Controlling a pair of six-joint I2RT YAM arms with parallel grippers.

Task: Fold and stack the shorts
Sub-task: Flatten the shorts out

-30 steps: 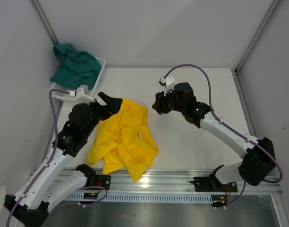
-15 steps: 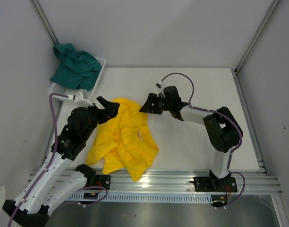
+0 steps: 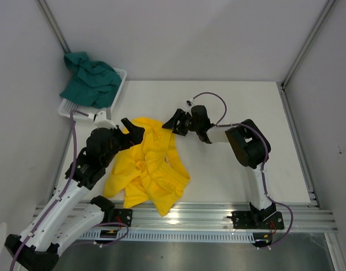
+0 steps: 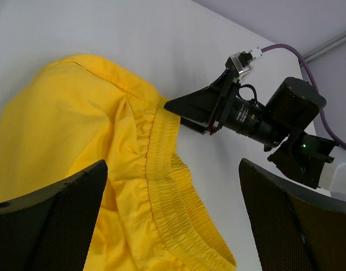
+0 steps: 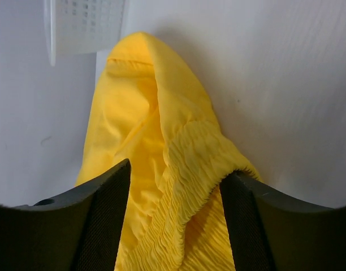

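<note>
I should keep my right gripper low next and close its fingers together onto the bunched waistband, because the fold is already between them.
The yellow shorts lie crumpled on the white table between the arms. My left gripper hovers over their upper left part, wide open and empty; in the left wrist view the elastic waistband runs between its fingers. My right gripper is low at the shorts' upper right corner. It is open, and in the right wrist view its fingers stand on either side of the bunched waistband. The teal-green shorts are heaped on the white mesh basket.
The white mesh basket stands at the back left against the wall; its corner shows in the right wrist view. Grey walls enclose the table on three sides. A metal rail runs along the near edge.
My right arm has swung left and dropped low, bringing its gripper from above the table's middle to the yellow waistband. My left gripper has shifted slightly over the shorts.
</note>
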